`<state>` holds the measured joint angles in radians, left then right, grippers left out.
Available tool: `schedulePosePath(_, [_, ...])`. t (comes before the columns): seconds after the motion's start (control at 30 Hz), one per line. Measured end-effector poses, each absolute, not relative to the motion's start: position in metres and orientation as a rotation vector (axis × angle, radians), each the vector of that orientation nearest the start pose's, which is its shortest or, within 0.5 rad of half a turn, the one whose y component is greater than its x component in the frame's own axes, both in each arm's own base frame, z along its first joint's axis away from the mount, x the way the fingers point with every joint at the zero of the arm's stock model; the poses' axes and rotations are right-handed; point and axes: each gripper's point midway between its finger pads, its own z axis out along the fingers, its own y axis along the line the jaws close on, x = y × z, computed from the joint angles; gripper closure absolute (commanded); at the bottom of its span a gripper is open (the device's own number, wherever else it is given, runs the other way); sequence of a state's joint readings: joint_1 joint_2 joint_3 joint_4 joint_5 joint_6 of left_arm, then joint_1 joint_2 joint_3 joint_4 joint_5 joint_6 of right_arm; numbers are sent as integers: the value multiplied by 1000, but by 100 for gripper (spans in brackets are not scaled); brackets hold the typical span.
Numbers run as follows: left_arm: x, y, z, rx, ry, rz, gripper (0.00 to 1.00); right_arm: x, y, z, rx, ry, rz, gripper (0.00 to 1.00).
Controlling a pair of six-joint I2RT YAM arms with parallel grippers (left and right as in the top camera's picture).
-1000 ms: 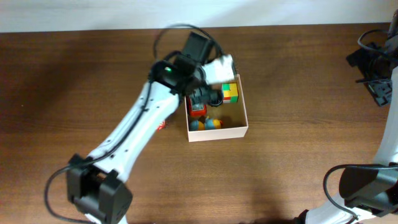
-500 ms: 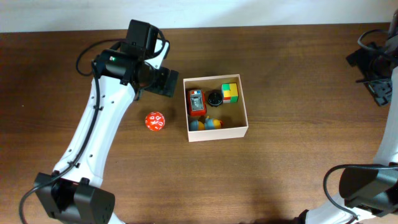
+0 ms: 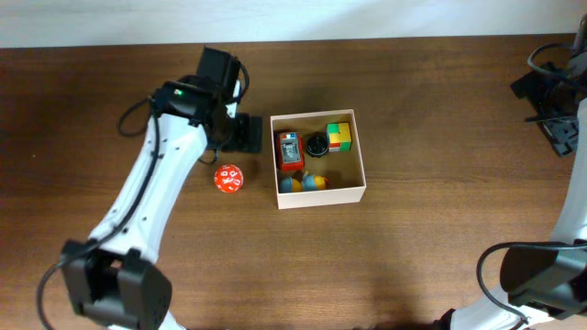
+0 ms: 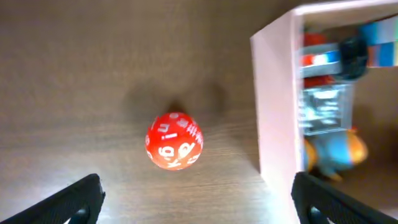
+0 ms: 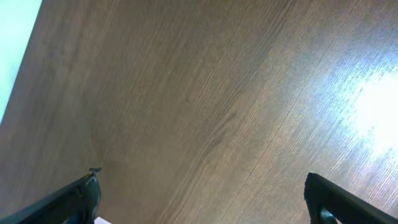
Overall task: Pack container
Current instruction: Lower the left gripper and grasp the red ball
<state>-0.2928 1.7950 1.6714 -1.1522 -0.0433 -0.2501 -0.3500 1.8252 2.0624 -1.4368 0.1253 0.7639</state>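
Observation:
The red ball [image 3: 228,179] [image 4: 175,140] is below my left gripper and toward my base, so next I need to lower the gripper and pull it back to close its fingers around the ball.
The container [image 3: 361,156] is a square white-walled box at the table's middle, holding a red toy [image 3: 290,151], a black round piece [image 3: 316,144], a green, yellow and red cube [image 3: 339,136] and blue-orange balls [image 3: 306,182]. A red ball with white letters lies on the wood just left of the box. My left gripper [image 3: 246,134] hovers open beside the box's left wall, above the red ball, with the container wall [image 4: 273,106] to its right. My right gripper [image 5: 202,202] is open over bare wood at the far right.
The right arm's base and cables [image 3: 555,96] sit at the table's right edge. The pale wall [image 3: 293,18] borders the table's far side. Bare brown wood surrounds the box.
The left gripper left the container empty-handed, swung out to the left, and has now come back slightly right toward the box wall, over the red ball. The right arm has not moved.

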Motion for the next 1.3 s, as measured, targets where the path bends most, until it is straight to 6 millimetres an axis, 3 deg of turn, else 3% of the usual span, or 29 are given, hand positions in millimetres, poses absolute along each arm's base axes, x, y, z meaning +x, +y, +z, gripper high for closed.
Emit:
schedulePosePath(0.2, [384, -104, 102, -42, 2986, 23, 4, 368, -157, 257, 1483, 2319, -62, 1])
schedulePosePath(0.47, [385, -92, 65, -162, 3068, 69, 4, 368, -157, 257, 1482, 2320, -62, 1])
schedulePosePath(0.67, [380, -79, 56, -230, 3111, 94, 4, 368, -157, 257, 1482, 2319, -62, 1])
schedulePosePath(0.9, [377, -78, 54, -236, 3119, 98, 5, 368, -157, 257, 1482, 2319, -62, 1])
schedulePosePath(1.07, [365, -76, 39, -239, 3153, 116, 5, 368, -157, 257, 1482, 2320, -62, 1])
schedulePosePath(1.17, [359, -74, 31, -240, 3168, 124, 12, 368, -157, 257, 1482, 2319, -62, 1])
schedulePosePath(1.2, [358, -74, 30, -240, 3170, 126, 20, 368, -157, 257, 1482, 2319, -62, 1])
schedulePosePath(1.3, [361, -75, 30, -242, 3159, 120, 30, 368, -157, 257, 1483, 2319, -62, 1])
